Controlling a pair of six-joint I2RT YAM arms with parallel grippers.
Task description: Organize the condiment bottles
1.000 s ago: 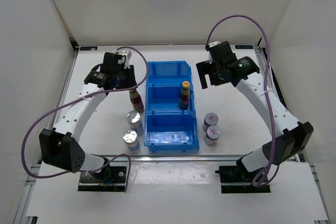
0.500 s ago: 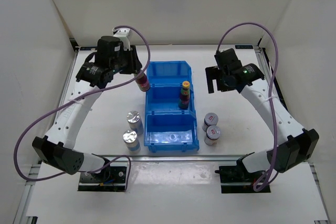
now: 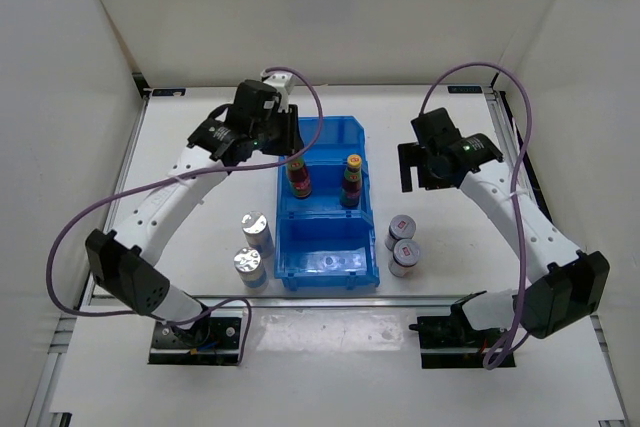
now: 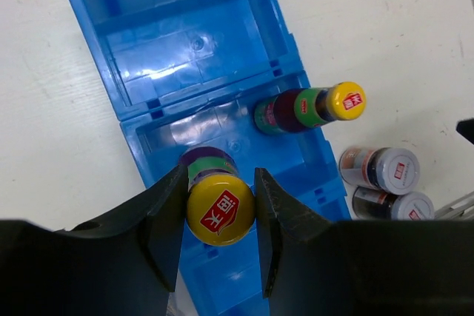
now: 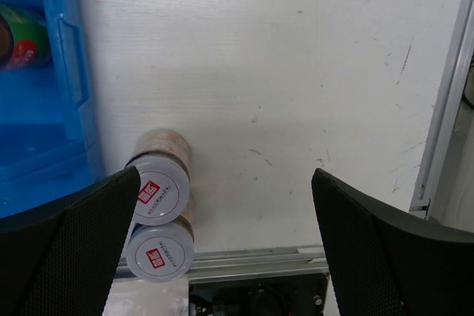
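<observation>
The dark bottle should next go down onto the free bottom of the bin's middle section below, to stand with its yellow-capped match. Then my left gripper needs to let go of the bottle's cap.
My left gripper (image 3: 294,157) is shut on the yellow cap of a slim dark bottle (image 4: 220,209) and holds it upright over the middle compartment of the blue bin (image 3: 330,125). A second slim yellow-capped bottle (image 3: 351,179) stands in that same compartment, to the right; it also shows in the left wrist view (image 4: 307,107). Two plain silver shakers (image 3: 256,230) (image 3: 249,265) stand left of the bin. Two red-marked shakers (image 3: 401,228) (image 3: 405,255) stand right of it. My right gripper (image 3: 416,165) is wide open and empty, above the table behind the red-marked shakers (image 5: 157,194).
The bin's far and near compartments (image 4: 170,57) hold nothing. A metal rail (image 5: 437,109) runs along the table's right edge. White walls enclose the table on three sides. Bare table lies right of the red-marked shakers.
My left gripper lifted the slim bottle from the table left of the bin and carried it right, over the middle compartment. My right gripper moved slightly nearer and stayed open.
</observation>
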